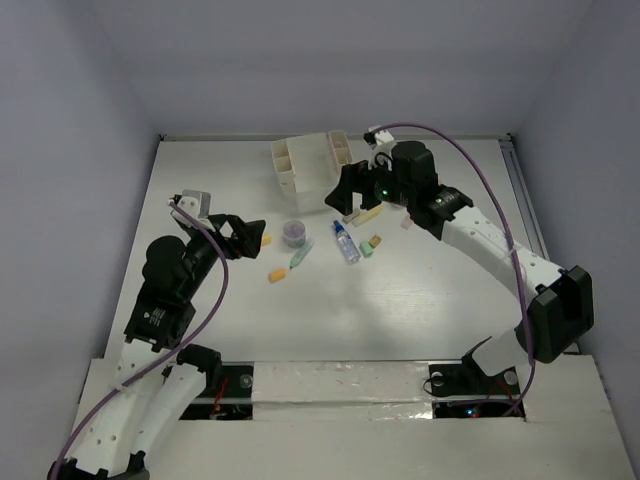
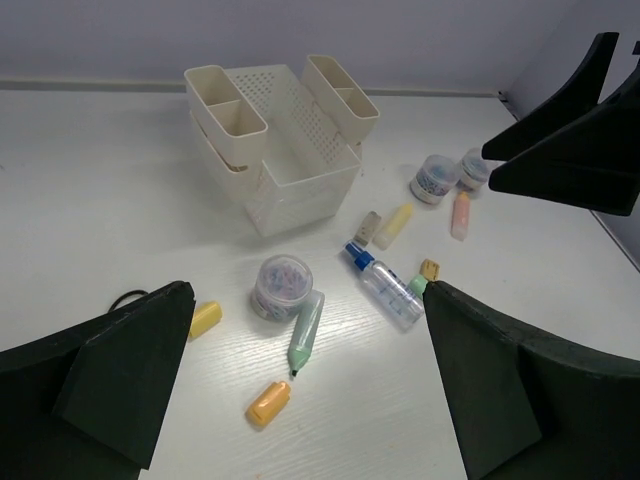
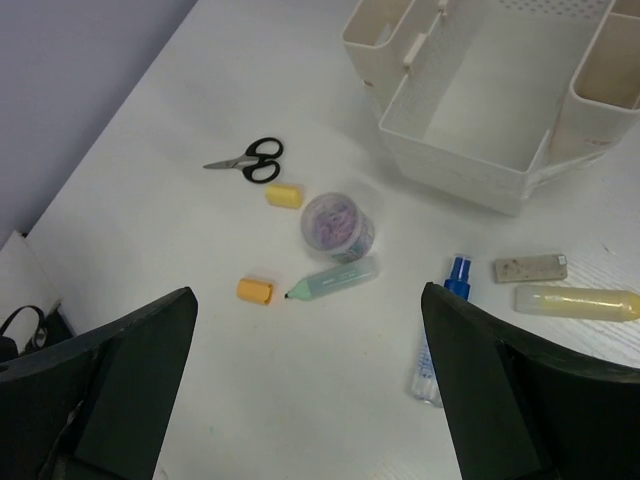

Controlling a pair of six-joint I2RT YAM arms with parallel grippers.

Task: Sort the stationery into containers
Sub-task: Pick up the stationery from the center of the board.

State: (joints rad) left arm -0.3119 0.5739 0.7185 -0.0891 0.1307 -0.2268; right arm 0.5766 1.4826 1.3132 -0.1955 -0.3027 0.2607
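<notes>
The robot's right gripper should lower next toward the left in the top view, around the purple jar's round lid, as the jar stands upright and its top is clear.
The cream organizer stands at the back centre. In front of it lie a purple jar, a light green marker, a blue-capped bottle, an orange block, a yellow block and a green block. My left gripper is open and empty, left of the jar. My right gripper is open and empty, above the table just in front of the organizer.
A pale yellow tube and a grey eraser lie by the organizer's front. Two small jars and a pink stick sit to the right. Black scissors lie at the left.
</notes>
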